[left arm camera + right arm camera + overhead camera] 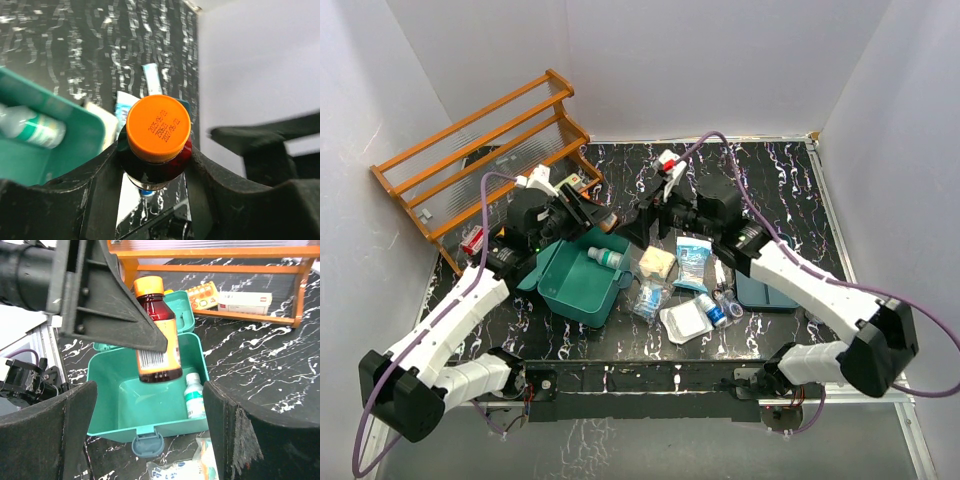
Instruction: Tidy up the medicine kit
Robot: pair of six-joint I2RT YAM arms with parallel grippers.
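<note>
I will next move my left gripper back and tilt it downward, so the syrup bottle comes down onto the free part of the kit's bottom next to the white bottle.
The medicine kit is a teal box lying open left of the table's centre; it also shows in the right wrist view and the left wrist view. A white bottle with a green label lies inside it. My left gripper is shut on a dark syrup bottle with an orange cap and holds it tilted above the box's far side; the right wrist view shows this bottle too. My right gripper is open and empty, just right of the syrup bottle.
A wooden rack stands at the back left with medicine boxes under it. Sachets and packets and a small blue-capped bottle lie right of the kit. A flat teal tray lies under the right arm.
</note>
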